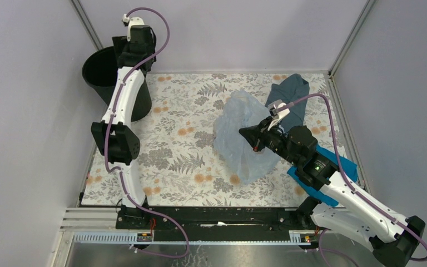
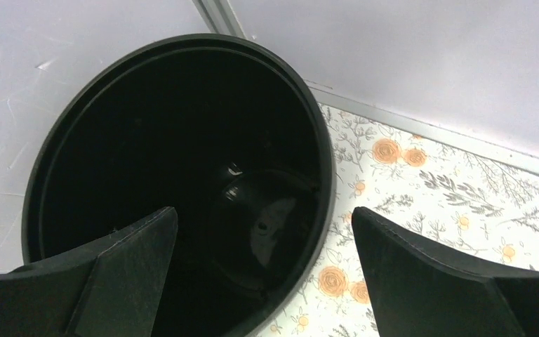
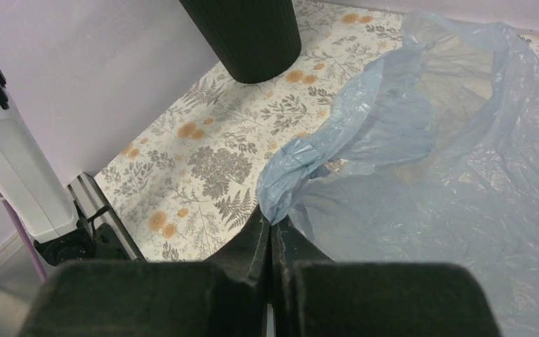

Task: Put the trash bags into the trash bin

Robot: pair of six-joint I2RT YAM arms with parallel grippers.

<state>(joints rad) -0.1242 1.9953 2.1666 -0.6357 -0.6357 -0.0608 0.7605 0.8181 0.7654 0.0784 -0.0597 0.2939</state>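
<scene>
The bin's rim beside the floral table is below my left gripper, between its spread fingers. I will lower my left gripper next with its fingers on both sides of that rim and close.
The pale light-blue translucent trash bag (image 1: 239,136) lies spread on the floral table at centre right. My right gripper (image 1: 247,133) is shut on a bunched edge of the bag (image 3: 284,186), its jaws pressed together around the plastic (image 3: 271,223). The round black trash bin (image 1: 103,75) stands at the far left corner; its ribbed base shows in the right wrist view (image 3: 249,35). My left gripper (image 2: 263,225) is open and empty, hovering over the bin's right rim, and its camera looks down into the bin's dark empty inside (image 2: 182,154).
A dull grey-blue cloth (image 1: 292,92) lies at the back right, partly under the bag. A bright blue cloth (image 1: 339,164) lies under my right arm. Grey walls enclose the table on three sides. A black rail (image 1: 217,217) runs along the near edge.
</scene>
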